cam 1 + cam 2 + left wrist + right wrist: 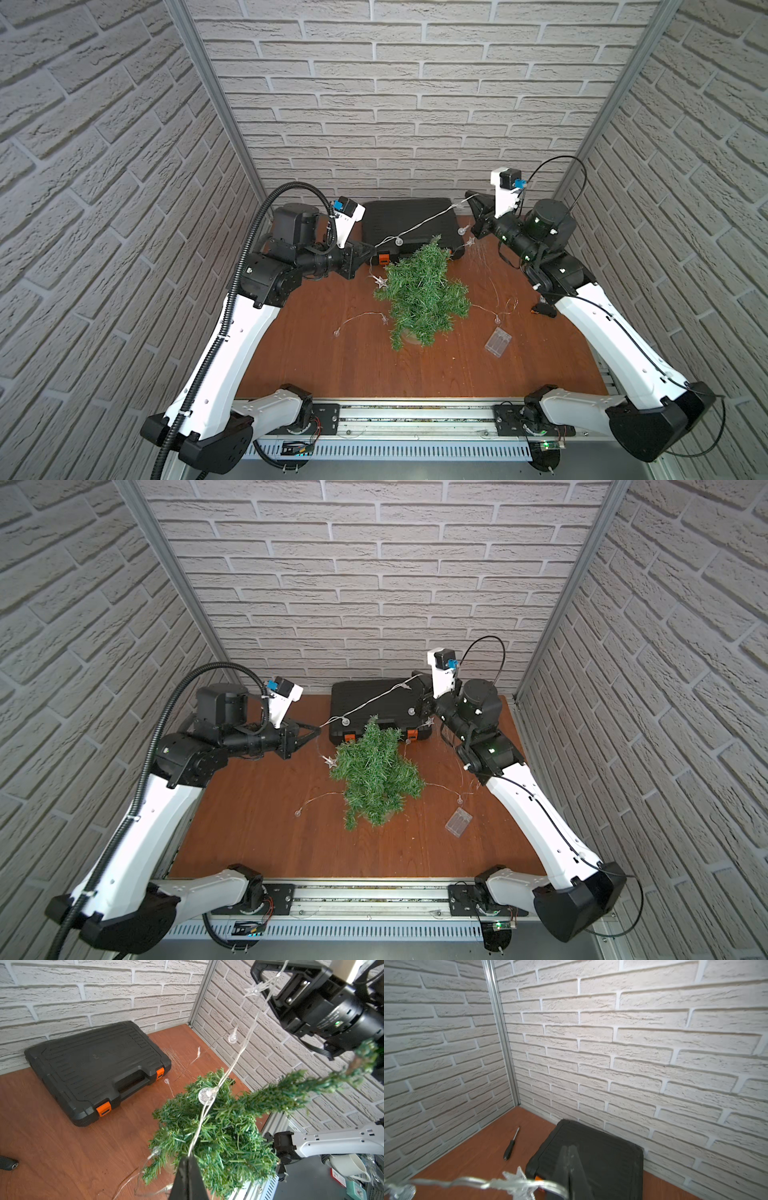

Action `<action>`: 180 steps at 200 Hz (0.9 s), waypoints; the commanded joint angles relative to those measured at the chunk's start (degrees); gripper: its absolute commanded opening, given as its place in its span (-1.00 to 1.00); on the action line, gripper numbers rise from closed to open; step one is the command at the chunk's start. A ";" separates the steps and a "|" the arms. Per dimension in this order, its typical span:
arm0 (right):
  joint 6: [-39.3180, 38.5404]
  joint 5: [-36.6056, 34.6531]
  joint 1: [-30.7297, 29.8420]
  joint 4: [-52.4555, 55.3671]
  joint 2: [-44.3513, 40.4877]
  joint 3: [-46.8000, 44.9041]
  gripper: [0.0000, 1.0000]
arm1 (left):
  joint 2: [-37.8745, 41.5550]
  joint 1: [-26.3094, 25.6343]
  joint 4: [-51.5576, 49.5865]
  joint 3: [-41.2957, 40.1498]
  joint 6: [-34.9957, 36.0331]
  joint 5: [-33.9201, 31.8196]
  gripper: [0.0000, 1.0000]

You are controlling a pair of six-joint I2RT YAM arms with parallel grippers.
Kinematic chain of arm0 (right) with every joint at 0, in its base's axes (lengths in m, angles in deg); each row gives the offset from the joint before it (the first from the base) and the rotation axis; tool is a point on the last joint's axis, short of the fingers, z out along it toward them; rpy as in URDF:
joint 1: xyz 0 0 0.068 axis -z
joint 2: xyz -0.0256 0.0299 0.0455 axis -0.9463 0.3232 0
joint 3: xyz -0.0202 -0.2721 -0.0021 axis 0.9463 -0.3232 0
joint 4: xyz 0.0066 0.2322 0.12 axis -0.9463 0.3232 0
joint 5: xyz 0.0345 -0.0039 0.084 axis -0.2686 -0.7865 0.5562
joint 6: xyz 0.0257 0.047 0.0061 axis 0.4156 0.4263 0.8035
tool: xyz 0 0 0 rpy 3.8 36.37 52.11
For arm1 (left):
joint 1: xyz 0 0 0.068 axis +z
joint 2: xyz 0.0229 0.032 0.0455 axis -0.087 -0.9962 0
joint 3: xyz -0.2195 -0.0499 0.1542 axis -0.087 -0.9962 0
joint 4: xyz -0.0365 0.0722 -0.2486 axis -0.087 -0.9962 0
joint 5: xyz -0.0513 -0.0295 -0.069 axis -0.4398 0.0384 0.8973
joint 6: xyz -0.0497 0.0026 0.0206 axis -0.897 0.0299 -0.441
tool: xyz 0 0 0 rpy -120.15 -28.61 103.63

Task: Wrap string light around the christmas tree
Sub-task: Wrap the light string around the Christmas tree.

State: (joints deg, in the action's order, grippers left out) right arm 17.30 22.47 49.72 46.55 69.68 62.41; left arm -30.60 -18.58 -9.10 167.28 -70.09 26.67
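Observation:
My left gripper lowers and draws back beside the tree's side branches below it next and releases the wire (477, 1183) there, since the wire stretches above them.
The christmas tree (419, 291) (374, 771) stands mid-table, green and bristly, its pot mostly hidden under the branches. The string light (419, 222) runs taut above the black case between both grippers, carrying a round bulb (205, 1095) and clear stars. My left gripper (374, 248) (188, 1158) is shut on the wire just left of the tree. My right gripper (468, 195) (569, 1147) is raised at the back right, shut with the wire (477, 1183) running into its jaws. Slack wire lies on the table at both sides of the tree. It ends in the clear battery box (497, 341).
A black case with orange latches (411, 224) (93, 1068) lies against the back wall behind the tree. A screwdriver (511, 1145) rests in the back left corner. A small black and orange object (544, 309) sits by the right arm. Brick walls close three sides.

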 commanded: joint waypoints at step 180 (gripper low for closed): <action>-4.54 13.53 -8.15 32.58 -8.63 -7.09 -0.48 | 7.74 -9.39 1.88 -11.85 -1.94 -0.63 -1.00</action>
State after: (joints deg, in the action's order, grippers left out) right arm 13.13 35.45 42.24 77.67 61.62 56.47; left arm -22.88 -27.58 -10.61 157.51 -70.83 24.59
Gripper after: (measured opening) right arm 0.217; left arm 0.044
